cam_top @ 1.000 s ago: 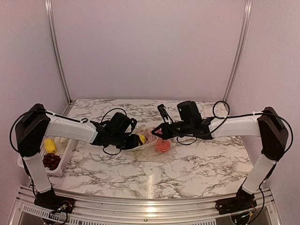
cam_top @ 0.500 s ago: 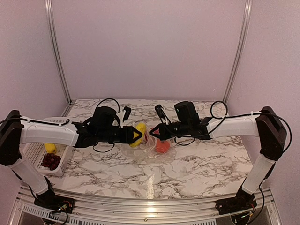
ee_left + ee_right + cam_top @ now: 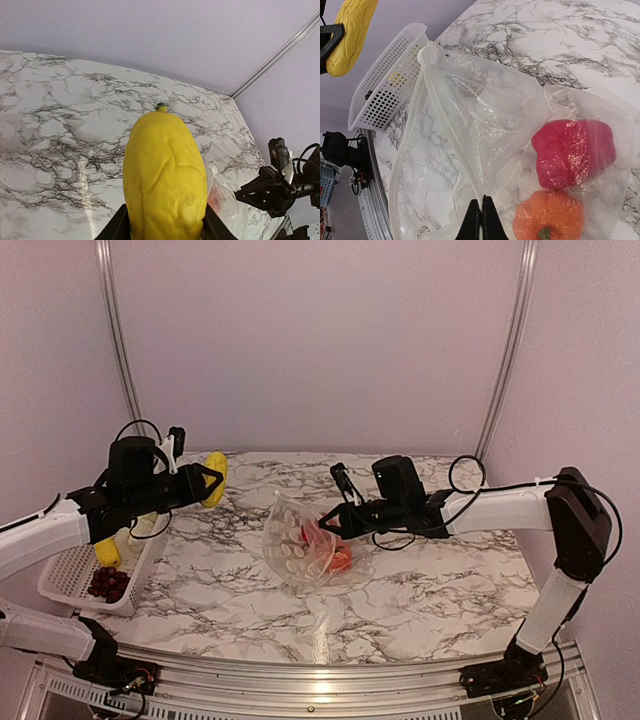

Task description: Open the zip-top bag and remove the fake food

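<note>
The white lattice basket is below, to the left in the top view, so my left gripper should next swing sideways and down to release the yellow fake food.
The zip-top bag (image 3: 290, 540) lies in the middle of the table, its mouth held up and gaping toward the left. My right gripper (image 3: 325, 525) is shut on its upper edge, and the right wrist view shows the closed tips (image 3: 481, 202) pinching the clear film. Inside the bag (image 3: 470, 125) rest a red piece (image 3: 572, 152) and an orange piece (image 3: 550, 215) of fake food. My left gripper (image 3: 208, 480) hangs in the air at the far left, shut on a yellow banana-like piece (image 3: 214, 478). That yellow piece (image 3: 165, 170) fills the left wrist view, clamped by the left gripper (image 3: 165, 222).
A white lattice basket (image 3: 62, 578) stands at the table's left edge, below and just left of the left gripper. It holds another yellow piece (image 3: 107, 552) and a dark grape bunch (image 3: 108, 583). Bare marble table (image 3: 430, 590) lies in front of the bag.
My left gripper has pulled the yellow piece out of the bag's mouth, lifting it up and left toward the basket. The right gripper kept its hold; the bag's mouth now stands wider.
</note>
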You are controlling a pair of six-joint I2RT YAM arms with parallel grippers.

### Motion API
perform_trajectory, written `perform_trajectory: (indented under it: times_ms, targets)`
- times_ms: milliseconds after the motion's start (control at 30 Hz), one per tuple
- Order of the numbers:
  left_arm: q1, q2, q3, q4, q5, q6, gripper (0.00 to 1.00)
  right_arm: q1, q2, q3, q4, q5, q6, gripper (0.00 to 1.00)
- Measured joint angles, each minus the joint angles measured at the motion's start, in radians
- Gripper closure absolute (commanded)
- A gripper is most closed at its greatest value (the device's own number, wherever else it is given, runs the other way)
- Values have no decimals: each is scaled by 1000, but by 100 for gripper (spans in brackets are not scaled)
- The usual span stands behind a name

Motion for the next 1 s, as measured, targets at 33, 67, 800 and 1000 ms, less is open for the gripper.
perform_trajectory:
  times_ms: [33, 67, 800, 1000]
  targets:
    - [29, -34, -15, -34, -10, -3, 71, 0, 0, 0, 0, 0, 0, 100]
    - [61, -68, -27, -74, -22, -7, 70, 0, 0, 0, 0, 0, 0, 100]
    - [799, -84, -152, -380, -71, 22, 60, -3, 0, 0, -1, -11, -2, 100]
    - [839, -19, -152, -340, -76, 34, 35, -7, 0, 0, -1, -11, -2, 100]
